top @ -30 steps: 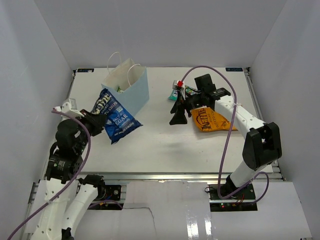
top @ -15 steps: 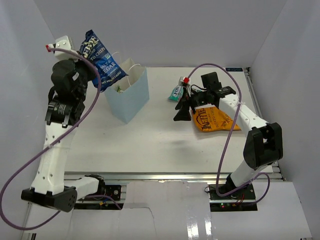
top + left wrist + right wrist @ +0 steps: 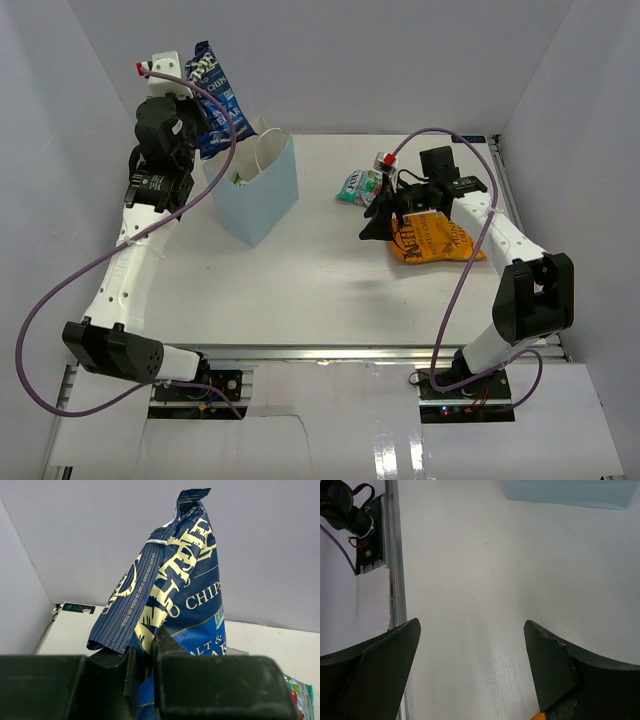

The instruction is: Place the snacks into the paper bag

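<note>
The crisp bag goes down toward the right in the top view with my left gripper next and comes free, as the paper bag's opening [image 3: 246,168] lies below it on that side.
My left gripper [image 3: 200,128] is shut on the blue crisp bag [image 3: 215,90] and holds it upright in the air, above the back left rim of the pale blue paper bag [image 3: 262,200]. In the left wrist view the fingers [image 3: 172,652] pinch the crisp bag [image 3: 180,595] low down. Something green shows inside the paper bag [image 3: 238,179]. My right gripper [image 3: 376,222] is open and empty, low over the table just left of the orange crisp bag [image 3: 435,240]. The small teal bag [image 3: 356,186] lies behind it. The brown bar is out of view.
White walls close in the table on three sides. The right arm's purple cable [image 3: 450,150] arches over the orange bag. The right wrist view shows the paper bag's base [image 3: 565,492], the table's near rail [image 3: 395,555] and an orange corner [image 3: 538,716].
My left arm has lifted the blue crisp bag from beside the paper bag up to above its back left rim. My right gripper has drifted a little to the right, still open.
</note>
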Motion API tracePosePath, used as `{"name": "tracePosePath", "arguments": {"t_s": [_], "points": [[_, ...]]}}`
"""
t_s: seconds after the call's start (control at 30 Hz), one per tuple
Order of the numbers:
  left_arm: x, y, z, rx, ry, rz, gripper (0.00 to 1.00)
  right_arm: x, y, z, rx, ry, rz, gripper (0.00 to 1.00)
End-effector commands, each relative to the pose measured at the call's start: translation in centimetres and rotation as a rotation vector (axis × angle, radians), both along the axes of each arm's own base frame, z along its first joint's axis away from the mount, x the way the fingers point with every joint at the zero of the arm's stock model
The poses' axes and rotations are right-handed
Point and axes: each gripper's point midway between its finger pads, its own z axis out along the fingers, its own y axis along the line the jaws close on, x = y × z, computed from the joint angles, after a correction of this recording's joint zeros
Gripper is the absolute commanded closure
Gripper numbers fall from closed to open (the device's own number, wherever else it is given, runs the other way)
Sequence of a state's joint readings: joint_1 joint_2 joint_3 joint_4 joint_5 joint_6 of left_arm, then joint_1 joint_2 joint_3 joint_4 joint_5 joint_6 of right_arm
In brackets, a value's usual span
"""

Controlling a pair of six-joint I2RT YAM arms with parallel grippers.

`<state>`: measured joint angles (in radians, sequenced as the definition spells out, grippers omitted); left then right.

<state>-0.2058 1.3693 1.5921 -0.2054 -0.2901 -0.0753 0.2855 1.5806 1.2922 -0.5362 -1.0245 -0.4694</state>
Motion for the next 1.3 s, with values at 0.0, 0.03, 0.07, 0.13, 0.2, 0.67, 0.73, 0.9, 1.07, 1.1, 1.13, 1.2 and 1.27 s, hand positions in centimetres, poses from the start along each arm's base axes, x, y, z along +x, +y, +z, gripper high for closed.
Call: {"name": "tracePosePath", "arguments": {"t_s": [0.0, 0.03, 0.07, 0.13, 0.2, 0.67, 0.73, 0.9, 1.07, 1.1, 1.13, 1.2, 1.27], "points": [[0.4, -1.6, 0.9, -0.010, -0.070, -0.087, 1.00, -0.4, -0.1, 1.0, 0.029, -0.023, 0.016, 0.11], [0.7, -1.8, -0.3, -0.015, -0.051, -0.097, 1.00, -0.2, -0.2, 1.0, 0.027, -0.021, 0.011, 0.11], [1.0, -1.9, -0.7, -0.016, -0.047, -0.099, 0.99, -0.1, -0.3, 0.9, 0.027, -0.019, 0.010, 0.11], [1.8, -2.1, -1.9, -0.009, -0.026, -0.100, 0.99, -0.1, -0.3, 1.0, 0.029, -0.018, 0.009, 0.11], [2.2, -2.3, -2.4, -0.002, -0.021, -0.107, 0.99, 0.0, -0.4, 0.8, 0.026, -0.013, 0.004, 0.10], [0.5, -3.4, -6.3, -0.054, 0.049, -0.176, 0.24, 3.3, -1.2, -0.4, -0.069, -0.014, -0.135, 0.11], [-0.2, -3.5, -5.7, -0.064, 0.037, -0.184, 0.21, 5.2, -1.4, -0.4, -0.087, -0.034, -0.195, 0.11], [-3.3, -3.4, -2.2, -0.086, -0.009, -0.213, 0.12, 11.6, -3.2, -1.6, -0.184, -0.020, -0.538, 0.11], [-8.4, -3.5, -1.9, -0.125, 0.002, -0.273, 0.02, 18.1, -5.5, -2.7, -0.261, -0.011, -0.836, 0.10], [-10.3, -3.6, -2.3, -0.159, 0.001, -0.292, 0.02, 18.9, -5.4, -5.0, -0.288, 0.059, -0.856, 0.10], [-11.3, -3.5, -3.1, -0.181, 0.022, -0.296, 0.02, 19.1, -5.8, -6.1, -0.330, 0.105, -0.884, 0.10], [-14.0, -3.8, -5.1, -0.259, 0.058, -0.322, 0.02, 21.1, -5.4, -6.9, -0.342, 0.130, -0.902, 0.09], [-15.8, -4.0, -6.6, -0.318, 0.091, -0.336, 0.02, 22.4, -6.0, -7.6, -0.368, 0.117, -0.947, 0.09]]}}
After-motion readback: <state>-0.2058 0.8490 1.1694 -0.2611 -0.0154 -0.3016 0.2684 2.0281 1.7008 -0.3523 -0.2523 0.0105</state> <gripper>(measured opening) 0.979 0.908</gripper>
